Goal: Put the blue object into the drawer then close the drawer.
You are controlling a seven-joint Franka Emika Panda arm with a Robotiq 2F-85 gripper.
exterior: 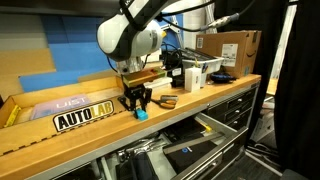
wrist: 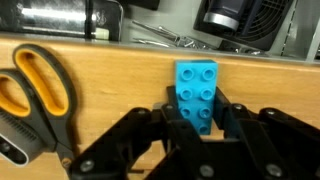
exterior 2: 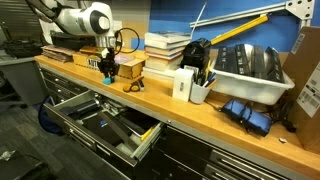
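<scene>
The block should next go with my gripper past the counter's front edge and down over the drawer's flat black panel (exterior: 190,156), because the drawer is open below.
The blue object (wrist: 198,93) is a small cyan studded block on the wooden counter, near its front edge. It also shows in both exterior views (exterior: 141,114) (exterior 2: 106,76). My gripper (wrist: 198,122) points down over it, and its black fingers press the block's two sides. The block's lower end sits at the counter surface; I cannot tell if it is lifted. The drawer (exterior 2: 142,140) is the dark metal one below the counter, pulled open, with tools inside. It shows in the other exterior view too (exterior: 226,150). Its inside is visible past the counter edge in the wrist view (wrist: 160,38).
Orange-handled scissors (wrist: 40,85) lie on the counter beside the block. A wooden tray marked AUTOLAB (exterior: 85,117) is close by. Stacked books (exterior 2: 165,48), a white cup of pens (exterior 2: 198,90) and a white bin (exterior 2: 248,78) stand further along the counter.
</scene>
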